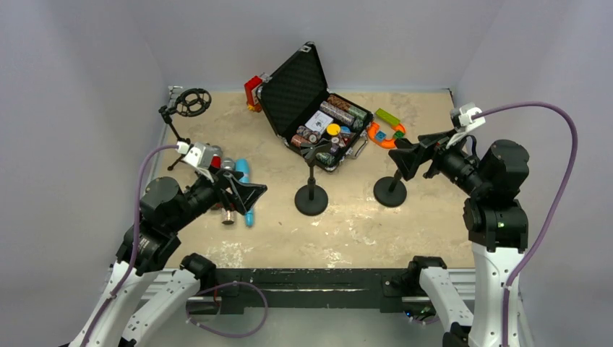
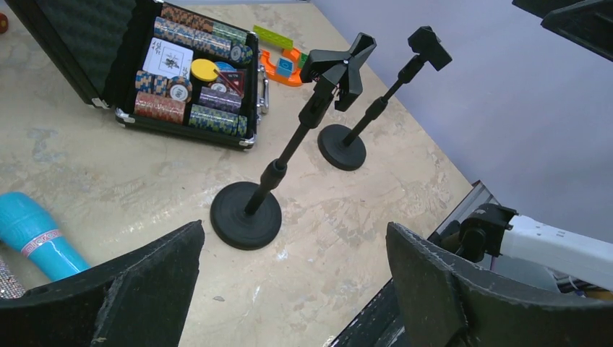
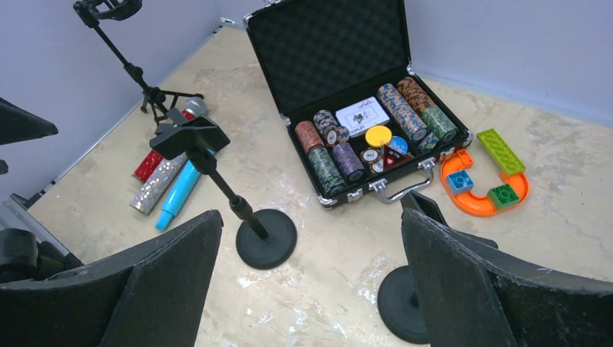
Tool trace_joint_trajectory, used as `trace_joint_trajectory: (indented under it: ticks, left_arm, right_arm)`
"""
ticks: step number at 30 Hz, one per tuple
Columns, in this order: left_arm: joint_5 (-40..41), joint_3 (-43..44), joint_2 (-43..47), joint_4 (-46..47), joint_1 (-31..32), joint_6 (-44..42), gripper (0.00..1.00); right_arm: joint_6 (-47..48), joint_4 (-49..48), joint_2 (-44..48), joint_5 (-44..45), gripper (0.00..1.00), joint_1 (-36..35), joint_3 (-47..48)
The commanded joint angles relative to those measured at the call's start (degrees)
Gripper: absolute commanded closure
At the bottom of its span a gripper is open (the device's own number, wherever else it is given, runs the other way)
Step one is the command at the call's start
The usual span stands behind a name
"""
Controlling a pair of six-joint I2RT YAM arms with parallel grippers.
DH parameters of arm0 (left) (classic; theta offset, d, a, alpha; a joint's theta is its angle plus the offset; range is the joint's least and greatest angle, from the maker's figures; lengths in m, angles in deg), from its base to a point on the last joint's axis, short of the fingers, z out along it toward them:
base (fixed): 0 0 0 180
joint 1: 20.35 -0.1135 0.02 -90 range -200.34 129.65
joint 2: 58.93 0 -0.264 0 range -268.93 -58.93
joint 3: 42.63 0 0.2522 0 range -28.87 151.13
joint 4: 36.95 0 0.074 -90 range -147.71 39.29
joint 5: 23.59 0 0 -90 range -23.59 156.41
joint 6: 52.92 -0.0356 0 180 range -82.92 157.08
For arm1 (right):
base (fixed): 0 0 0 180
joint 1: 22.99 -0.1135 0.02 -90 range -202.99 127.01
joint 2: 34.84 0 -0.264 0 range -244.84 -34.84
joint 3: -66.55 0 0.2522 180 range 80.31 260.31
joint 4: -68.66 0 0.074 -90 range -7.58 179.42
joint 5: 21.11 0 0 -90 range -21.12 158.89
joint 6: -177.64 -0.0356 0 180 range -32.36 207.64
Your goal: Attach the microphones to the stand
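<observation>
Next, my left gripper will tip downward and lower around the handle (image 1: 249,213) (image 2: 61,259), since the blue microphone lies at the row's edge with bare table beside it.
Three microphones lie together at the left of the table: a light blue one (image 1: 247,189), a red one (image 1: 215,163) and a glittery silver one (image 1: 227,214). In the right wrist view the red (image 3: 147,165), silver (image 3: 156,183) and blue (image 3: 180,189) ones lie side by side. My left gripper (image 1: 242,190) hovers open and empty over them; its camera sees the blue microphone (image 2: 30,233) at its left edge. Two round-based stands (image 1: 311,198) (image 1: 390,191) stand mid-table with empty clips. A tripod stand with a ring mount (image 1: 191,101) is at the far left. My right gripper (image 1: 407,156) is open and empty above the right stand.
An open black case (image 1: 300,90) of poker chips sits at the back centre. An orange toy track with bricks (image 1: 384,134) lies to its right, and a red toy (image 1: 252,91) behind its lid. Grey walls close in the table on three sides.
</observation>
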Motion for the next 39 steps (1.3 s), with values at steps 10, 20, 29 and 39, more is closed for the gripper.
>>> trace_joint_trajectory:
  ticks: [10,20,29,39]
  left_arm:
    - [3.65,2.23,-1.84,-3.75,-0.24,-1.95,0.01]
    - [21.68,-4.04,-11.33,-10.5,-0.24,1.83,0.01]
    - [30.32,-6.09,-29.2,-4.04,-0.54,2.93,0.06]
    - [30.32,0.34,-48.07,-0.96,-1.81,2.44,0.2]
  right_arm:
    - [8.43,-1.09,-1.02,-11.56,0.01,-0.02,0.83]
    - [40.58,12.01,-2.03,-31.2,0.01,-1.47,-5.87]
    - [46.96,12.47,-2.46,-34.09,0.02,-2.48,-13.3]
    - [48.06,10.77,-2.51,-36.32,0.02,-2.48,-16.8]
